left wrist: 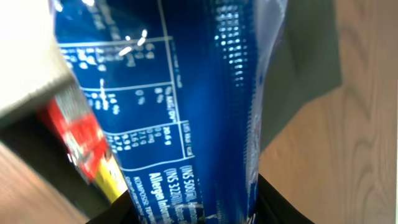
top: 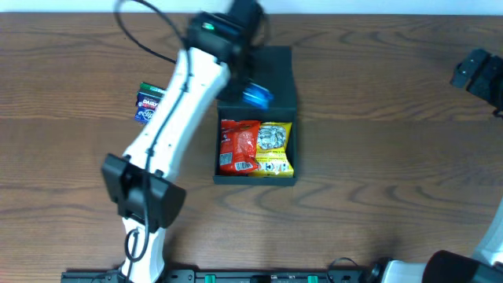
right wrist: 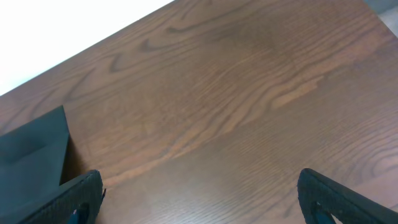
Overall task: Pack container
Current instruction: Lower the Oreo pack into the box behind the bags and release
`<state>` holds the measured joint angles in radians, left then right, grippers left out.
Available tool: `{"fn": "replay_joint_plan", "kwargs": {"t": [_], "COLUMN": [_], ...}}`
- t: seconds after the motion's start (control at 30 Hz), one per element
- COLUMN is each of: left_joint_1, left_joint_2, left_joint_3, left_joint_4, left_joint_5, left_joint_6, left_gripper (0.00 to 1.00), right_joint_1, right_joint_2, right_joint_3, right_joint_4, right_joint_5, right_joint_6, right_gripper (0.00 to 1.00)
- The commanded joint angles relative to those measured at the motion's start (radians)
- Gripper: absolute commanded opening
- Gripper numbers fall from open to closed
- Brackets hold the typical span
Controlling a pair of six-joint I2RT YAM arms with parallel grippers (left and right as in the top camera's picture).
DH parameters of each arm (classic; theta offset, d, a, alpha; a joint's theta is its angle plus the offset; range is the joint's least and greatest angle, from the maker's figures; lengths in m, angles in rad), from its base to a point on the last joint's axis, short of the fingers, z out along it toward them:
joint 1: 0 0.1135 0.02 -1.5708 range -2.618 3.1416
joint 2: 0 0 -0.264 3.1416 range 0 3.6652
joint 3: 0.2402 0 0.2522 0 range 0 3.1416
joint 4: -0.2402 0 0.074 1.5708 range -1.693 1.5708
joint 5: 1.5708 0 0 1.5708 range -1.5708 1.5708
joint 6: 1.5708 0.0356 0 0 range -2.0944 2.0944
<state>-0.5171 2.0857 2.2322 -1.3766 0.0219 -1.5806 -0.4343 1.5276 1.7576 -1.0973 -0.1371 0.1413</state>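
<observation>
Next, my left gripper should move back and down into the container's far inner strip (top: pixel 256 115) to release the blue packet, because red and yellow packets take up the rest.
The dark container (top: pixel 279 75) lies at the table's middle with its flap lid open toward the far side. A red packet (top: pixel 238 146) and a yellow packet (top: pixel 275 148) lie side by side in its near half. My left gripper (top: pixel 250 88) is shut on a blue packet (top: pixel 256 96) and holds it over the container's far part. In the left wrist view the blue packet (left wrist: pixel 180 106) fills the frame between the fingers, with the red and yellow packets (left wrist: pixel 84 146) behind it. My right gripper (right wrist: pixel 199 199) is open and empty above bare table at the far right.
Another dark blue packet (top: pixel 149 102) lies on the table left of the container, partly behind my left arm. The right arm (top: pixel 479 75) sits at the far right edge. A corner of the container's lid (right wrist: pixel 34 152) shows in the right wrist view.
</observation>
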Motion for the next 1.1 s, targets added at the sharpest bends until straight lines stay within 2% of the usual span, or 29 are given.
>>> {"fn": "replay_joint_plan", "kwargs": {"t": [0.0,0.17,0.33,0.53,0.73,0.83,1.07], "left_joint_1": [-0.036,-0.067,-0.068,-0.067,-0.066,-0.066,-0.066], "left_joint_2": [0.003,0.004,0.025,0.119,0.173,0.184,0.195], "left_joint_3": [0.001,0.001,0.001,0.001,0.001,0.001,0.001], "left_joint_4": [-0.011,-0.018,-0.009,0.071,0.119,0.116,0.057], "left_joint_5": [-0.014,-0.057,-0.056,0.031,0.042,0.05,0.043], "left_joint_6": [-0.167,-0.348,-0.425,-0.424,-0.366,-0.309,-0.334], "left_gripper": [0.06,0.06,0.06,0.06,0.06,0.06,0.06], "right_joint_1": [0.003,0.003,0.003,0.003,0.003,0.004,0.004], "right_joint_2": [-0.007,-0.007,-0.007,-0.007,-0.007,-0.007,-0.007], "right_joint_3": [0.01,0.01,0.01,0.01,0.01,0.01,0.01], "right_joint_4": [0.001,0.002,0.001,0.0,-0.004,-0.004,-0.004], "right_joint_5": [0.01,-0.002,-0.005,-0.028,-0.028,-0.028,-0.029], "right_joint_6": [0.008,0.011,0.013,0.015,0.015,0.016,0.016], "right_gripper": [0.99,0.99,0.99,0.99,0.99,0.99,0.99]}}
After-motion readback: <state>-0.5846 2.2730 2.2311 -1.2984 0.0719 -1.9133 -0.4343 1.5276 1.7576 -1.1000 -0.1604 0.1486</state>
